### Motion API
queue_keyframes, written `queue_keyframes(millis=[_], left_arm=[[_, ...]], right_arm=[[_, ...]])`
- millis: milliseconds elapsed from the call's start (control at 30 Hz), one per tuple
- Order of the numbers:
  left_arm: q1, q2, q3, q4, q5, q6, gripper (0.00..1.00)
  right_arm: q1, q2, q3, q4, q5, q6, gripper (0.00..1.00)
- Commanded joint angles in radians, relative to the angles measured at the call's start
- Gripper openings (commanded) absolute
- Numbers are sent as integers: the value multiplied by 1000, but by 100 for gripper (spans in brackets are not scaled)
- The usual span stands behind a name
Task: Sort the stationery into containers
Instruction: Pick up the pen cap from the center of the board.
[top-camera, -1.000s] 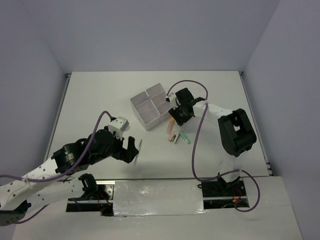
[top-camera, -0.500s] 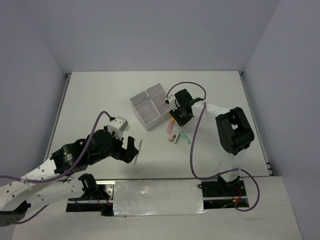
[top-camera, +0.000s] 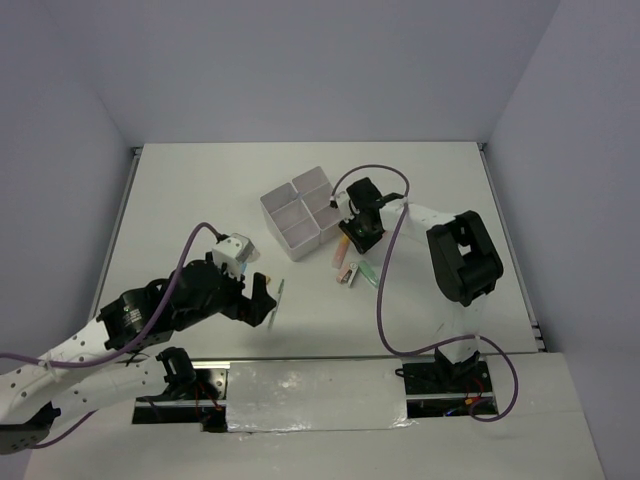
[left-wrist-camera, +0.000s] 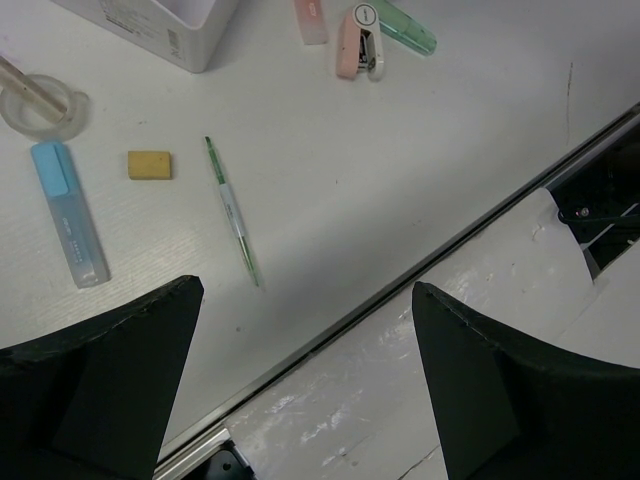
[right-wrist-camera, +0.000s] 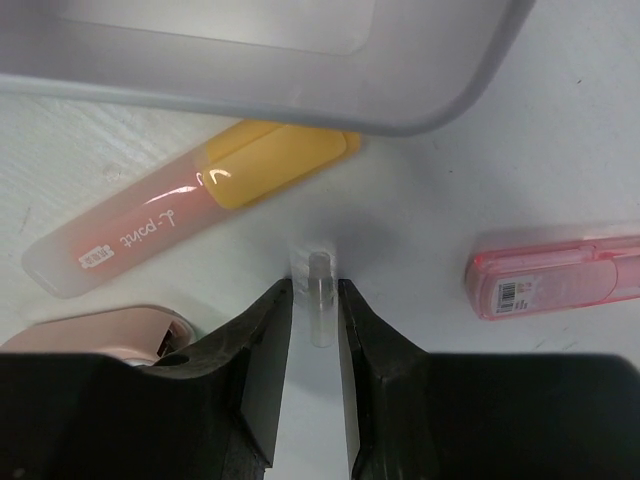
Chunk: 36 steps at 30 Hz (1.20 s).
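Next, my left gripper turns and lowers onto the pen's white middle (top-camera: 276, 302) (left-wrist-camera: 232, 211), since the thin green pen lies below and at an angle to my open fingers.
My right gripper (right-wrist-camera: 316, 292) is down on the table just outside the white four-compartment container (right-wrist-camera: 300, 95), its jaws pressed against a small clear tube-like piece (right-wrist-camera: 318, 305). An orange-pink highlighter (right-wrist-camera: 190, 215) lies to its left against the container, and a pink piece (right-wrist-camera: 555, 275) lies to its right. A pink stapler (right-wrist-camera: 110, 330) peeks out by the left finger. In the top view the right gripper (top-camera: 355, 240) is at the container's (top-camera: 300, 245) right corner. My left gripper (left-wrist-camera: 308, 290) hangs open and empty above the table's near edge, beyond a thin green pen (left-wrist-camera: 232, 212).
A tan eraser (left-wrist-camera: 150, 165), a blue highlighter (left-wrist-camera: 70, 215) and a tape roll (left-wrist-camera: 40, 103) lie left of the pen. The pink stapler (left-wrist-camera: 358, 50) and a green highlighter (left-wrist-camera: 405, 25) lie near the container (left-wrist-camera: 170, 30). A metal rail edges the table's near side.
The right gripper's jaws have narrowed onto the clear piece, and its arm has shifted slightly left. The left arm has hardly moved.
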Motion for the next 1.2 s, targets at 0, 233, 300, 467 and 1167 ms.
queue_keyframes(millis=[0, 233, 300, 467, 1167], left_arm=[[-2, -6, -2, 31, 3, 13, 99], [-2, 5, -1, 28, 0, 11, 99], [-2, 11, 1, 26, 0, 11, 99], [-2, 17, 2, 24, 0, 11, 99], [-2, 239, -13, 86, -66, -112, 99]], right_arm=[[4, 42, 27, -52, 31, 37, 32], [4, 39, 17, -64, 37, 68, 32], [4, 31, 12, -70, 37, 68, 35], [4, 14, 1, -73, 63, 68, 36], [-68, -258, -22, 3, 37, 253, 5]])
